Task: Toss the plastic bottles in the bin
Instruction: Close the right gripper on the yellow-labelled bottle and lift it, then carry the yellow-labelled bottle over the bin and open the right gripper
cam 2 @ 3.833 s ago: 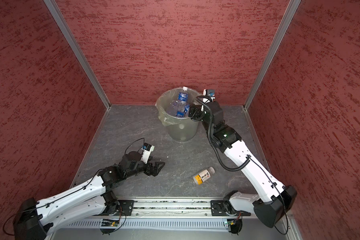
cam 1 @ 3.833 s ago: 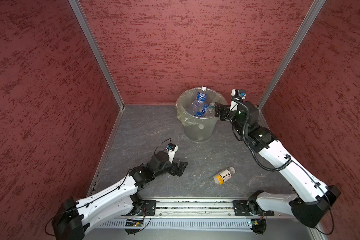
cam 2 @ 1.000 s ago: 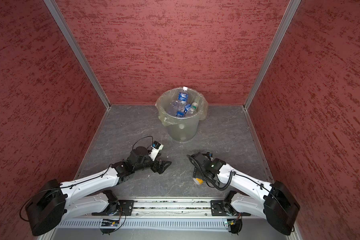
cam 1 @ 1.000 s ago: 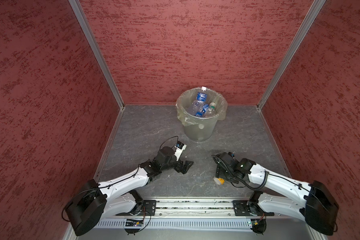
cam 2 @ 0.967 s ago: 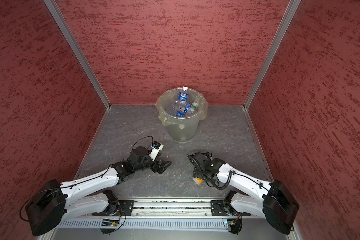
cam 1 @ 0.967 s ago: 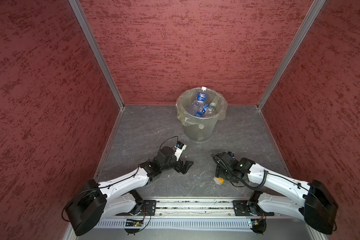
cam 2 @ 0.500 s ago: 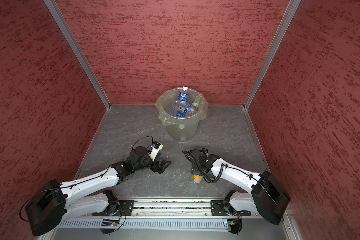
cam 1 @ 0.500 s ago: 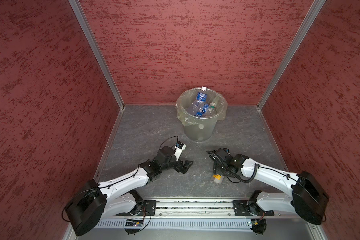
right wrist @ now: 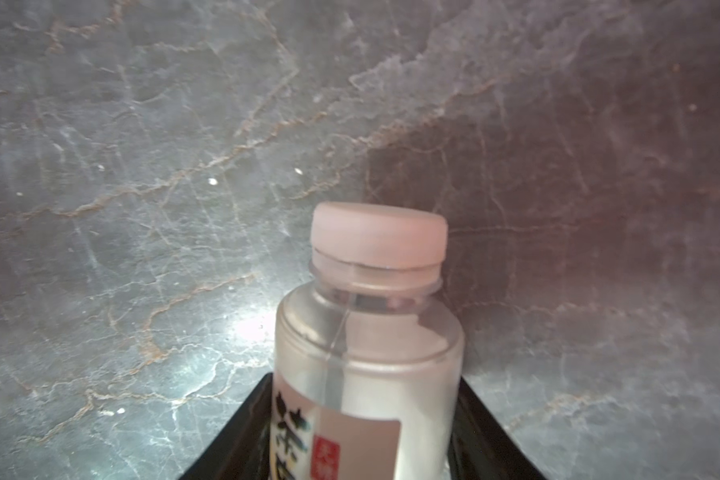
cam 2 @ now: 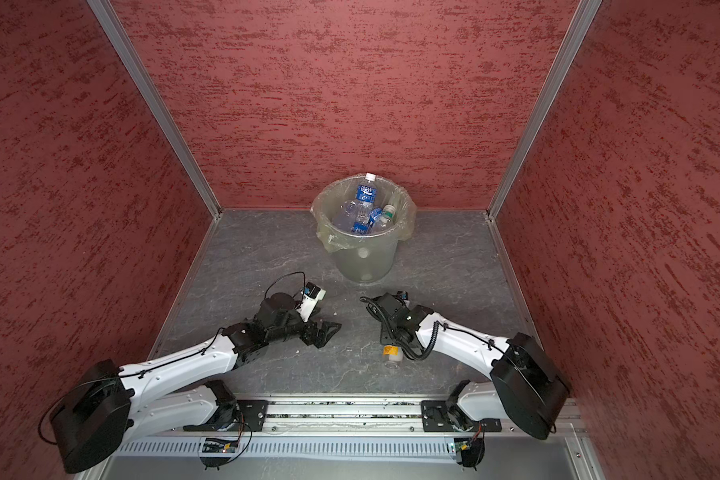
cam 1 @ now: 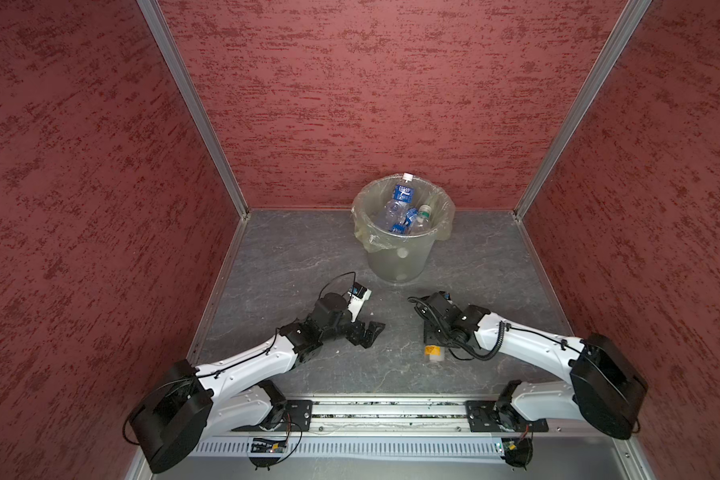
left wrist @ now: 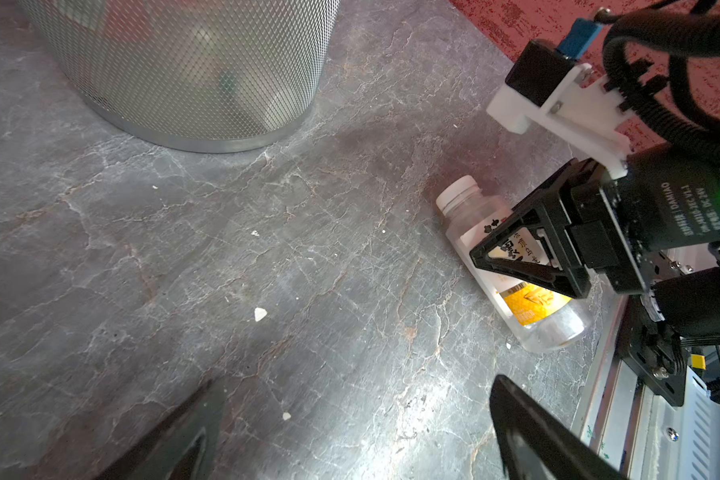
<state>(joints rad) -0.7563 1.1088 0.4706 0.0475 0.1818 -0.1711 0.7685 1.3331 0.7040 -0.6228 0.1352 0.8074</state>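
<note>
The bin's rim is high above the floor, so I will raise my right gripper with the clear bottle [cam 1: 434, 354], move it outward over the bin's opening [cam 1: 402, 209] and let the bottle go.
A clear plastic bottle [cam 1: 434, 354] [cam 2: 391, 353] with a white cap and white-yellow label lies on the grey floor near the front rail. My right gripper [cam 1: 431, 337] [cam 2: 387, 335] [right wrist: 366, 376] is down over it, a black finger pressed against each side of its body [right wrist: 371, 332]. The left wrist view shows the same bottle [left wrist: 533, 309] in those fingers [left wrist: 524, 257]. My left gripper [cam 1: 368, 332] [cam 2: 325, 330] [left wrist: 356, 380] rests open and empty, to the bottle's left. The bin [cam 1: 395, 257] [cam 2: 362, 255] stands at the back with several bottles [cam 1: 402, 208] [cam 2: 364, 208] inside.
Red walls enclose the floor on three sides. A metal rail [cam 1: 383, 411] carrying both arm bases runs along the front edge. The bin's mesh wall [left wrist: 184, 62] rises close ahead of the left gripper. Small white crumbs [left wrist: 260, 313] dot the floor.
The right arm was already down at the bottle on the floor, and its jaws narrowed onto the bottle's sides. The left arm has stayed still over the last second.
</note>
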